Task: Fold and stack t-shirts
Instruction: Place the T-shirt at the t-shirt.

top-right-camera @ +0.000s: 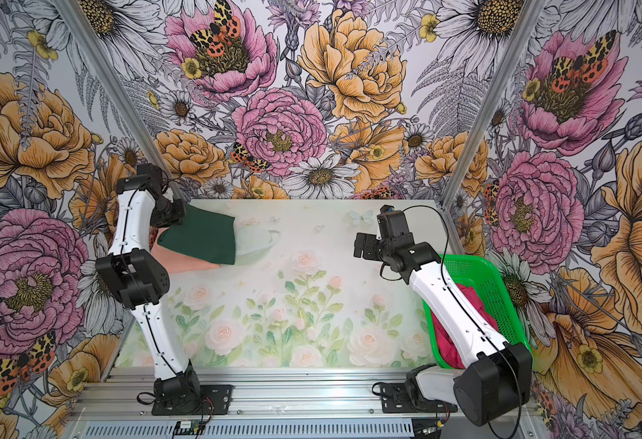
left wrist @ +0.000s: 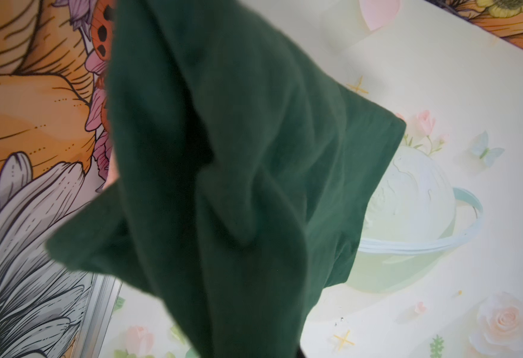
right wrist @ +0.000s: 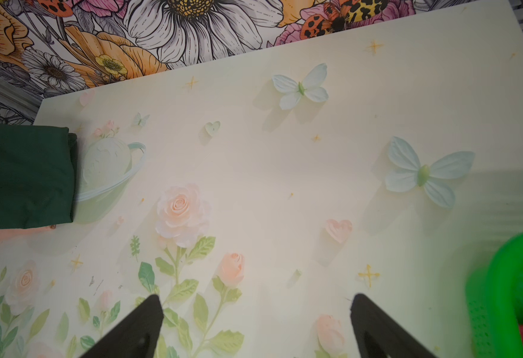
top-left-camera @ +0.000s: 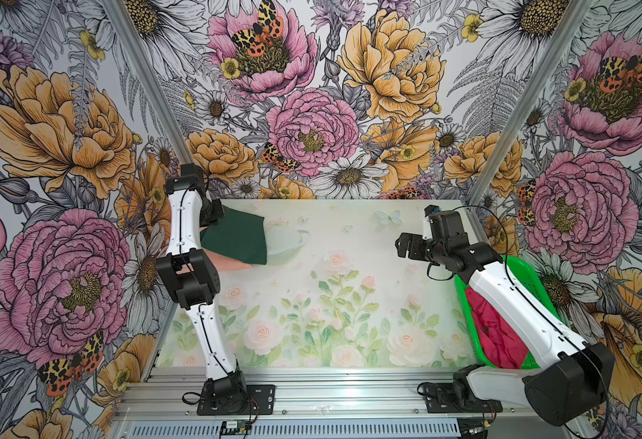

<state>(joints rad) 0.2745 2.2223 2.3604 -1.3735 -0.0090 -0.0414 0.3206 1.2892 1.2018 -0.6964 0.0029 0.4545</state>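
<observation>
The green shirt is still crooked, so my left gripper will next lower its edge onto the peach shirt's bare near part and release it.
A folded dark green t-shirt [top-left-camera: 236,239] [top-right-camera: 201,237] lies at the table's far left on top of a pale peach t-shirt [top-left-camera: 232,263] [top-right-camera: 186,262]. Only an edge of the peach one shows. My left gripper [top-left-camera: 215,213] [top-right-camera: 175,213] is shut on the green shirt's far-left edge. In the left wrist view the green cloth [left wrist: 238,186] covers the jaws. My right gripper [top-left-camera: 403,245] [right wrist: 257,302] hovers open and empty over the table's right side. A crimson-pink t-shirt [top-left-camera: 490,327] [top-right-camera: 464,323] lies crumpled in the basket, partly hidden by my right arm.
The bright green plastic basket [top-left-camera: 528,281] [top-right-camera: 490,277] [right wrist: 508,279] stands at the table's right edge under my right arm. The flower-printed table top [top-left-camera: 331,296] stretches between the two arms. Patterned walls close in the back and both sides.
</observation>
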